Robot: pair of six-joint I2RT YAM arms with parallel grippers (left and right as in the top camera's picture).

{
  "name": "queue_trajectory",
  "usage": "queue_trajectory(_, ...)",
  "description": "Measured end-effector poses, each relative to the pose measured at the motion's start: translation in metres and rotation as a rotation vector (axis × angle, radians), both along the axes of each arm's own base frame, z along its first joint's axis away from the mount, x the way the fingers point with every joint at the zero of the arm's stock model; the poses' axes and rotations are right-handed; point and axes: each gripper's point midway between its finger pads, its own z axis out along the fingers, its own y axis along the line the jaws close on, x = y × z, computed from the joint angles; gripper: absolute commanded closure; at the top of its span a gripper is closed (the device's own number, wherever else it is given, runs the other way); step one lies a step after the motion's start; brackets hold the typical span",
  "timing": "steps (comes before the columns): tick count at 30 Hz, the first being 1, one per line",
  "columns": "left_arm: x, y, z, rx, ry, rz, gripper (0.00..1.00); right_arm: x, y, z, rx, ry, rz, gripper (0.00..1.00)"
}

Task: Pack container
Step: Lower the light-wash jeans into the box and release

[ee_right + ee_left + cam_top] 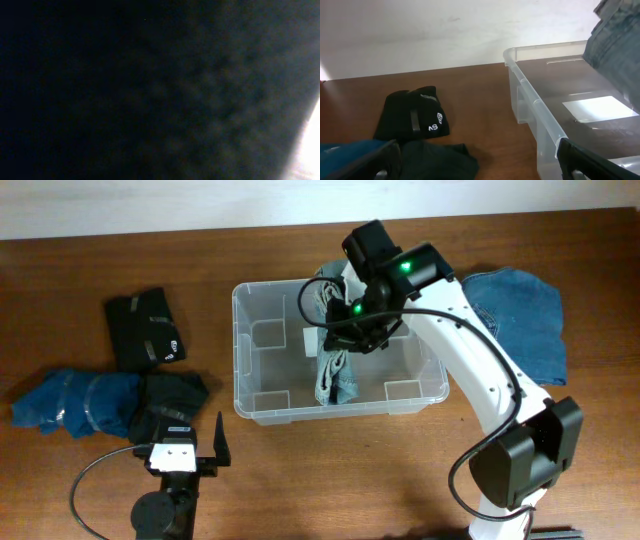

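My right gripper goes down a little and toward the blue denim next and releases the garment while still well above the bottom of the bin, as it hangs over the bin.
The container [241, 350] is a clear plastic bin in the middle of the table. It also shows in the left wrist view [536, 102], with a white label [600, 107] on its bottom. My right gripper [358, 330] is over the bin, shut on a grey-blue denim garment [337, 375] that hangs down into the bin. Fabric blacks out the right wrist view. My left gripper [186, 435] is open and empty, low at the front left, over a dark garment [432, 162].
A folded black garment [146, 328] lies left of the bin and shows in the left wrist view [415, 115]. A blue garment [75, 402] and a black one [172, 398] lie at the front left. Blue denim [522, 320] lies right of the bin.
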Motion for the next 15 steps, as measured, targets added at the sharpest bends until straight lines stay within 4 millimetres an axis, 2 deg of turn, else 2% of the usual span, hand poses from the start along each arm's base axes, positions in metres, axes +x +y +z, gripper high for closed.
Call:
queue_trajectory(6,0.0,0.0,0.0,0.0,0.0,0.0,0.01,0.002,-0.009,-0.021,-0.051,0.007,-0.016,0.96)
queue_trajectory(10,0.0,0.0,0.0,0.0,0.0,0.0,0.01,0.005,-0.02,-0.028,-0.102,0.002,-0.039,0.96)
queue_trajectory(13,0.0,0.0,0.0,0.0,0.0,0.0,0.01,0.01,-0.029,-0.031,-0.133,-0.011,-0.054,0.89)
queue_trajectory(15,0.0,0.0,0.0,0.0,0.0,0.0,0.01,0.013,-0.037,-0.032,-0.156,-0.021,-0.068,0.88)
